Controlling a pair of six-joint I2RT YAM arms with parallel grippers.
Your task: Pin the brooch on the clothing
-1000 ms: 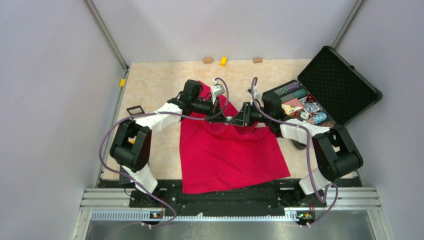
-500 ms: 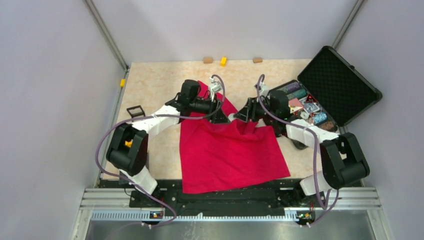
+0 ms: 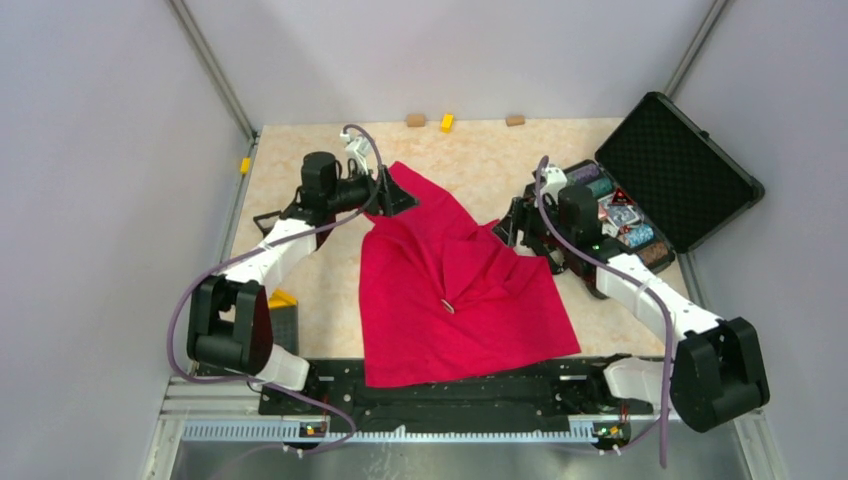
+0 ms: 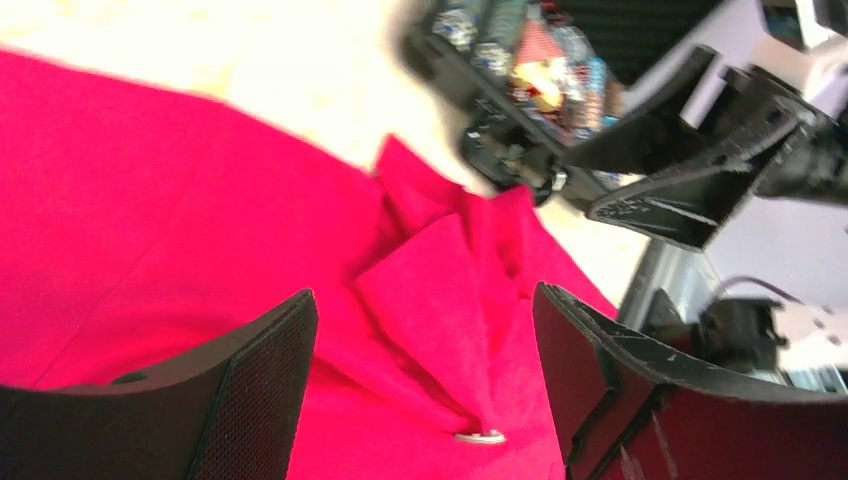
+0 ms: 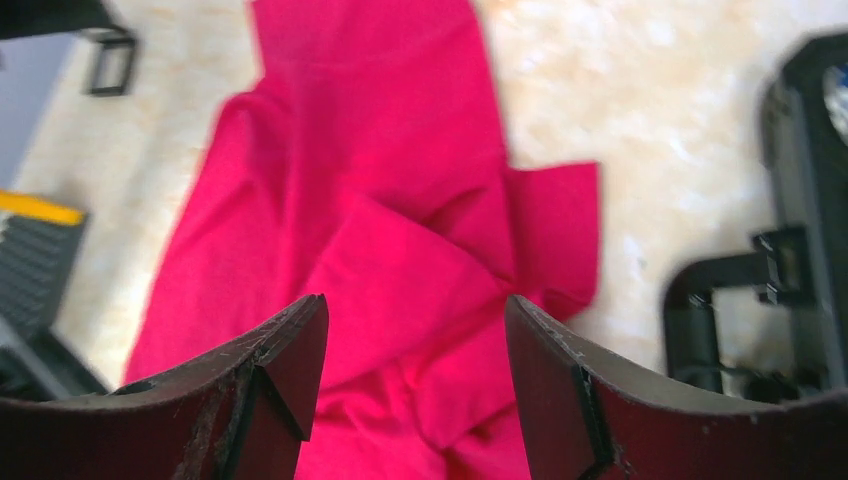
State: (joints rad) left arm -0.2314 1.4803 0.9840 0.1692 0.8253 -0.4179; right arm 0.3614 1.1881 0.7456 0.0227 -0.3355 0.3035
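Note:
The right gripper moves down toward the right in its wrist view next, onto the fold's far corner point(image 3: 489, 227) point(image 5: 574, 203) beside the case, since it sticks out past the bunched cloth.
The clothing point(image 3: 470, 310), a red T-shirt, lies crumpled on the table's middle, with folds bunched toward its far right. The brooch point(image 3: 447, 306), a tiny round badge, sits on the fabric at the tip of a crease, and shows edge-on in the left wrist view point(image 4: 482, 437). My left gripper point(image 3: 396, 196) hangs open at the shirt's far left corner, with nothing between its fingers point(image 4: 265, 375). My right gripper point(image 3: 511, 228) is open too, at the shirt's far right edge, above the folds point(image 5: 400, 270).
An open black case point(image 3: 680, 165) with colourful trinkets stands at the right, close behind the right arm. Small blocks point(image 3: 447, 122) lie along the back edge. A black frame point(image 3: 270, 218) and a yellow-topped block point(image 3: 283, 300) sit left of the shirt.
Both grippers opened and drew apart from the shirt's middle, the left far to the left, the right to the right. The lifted fabric dropped, and the brooch now shows on it.

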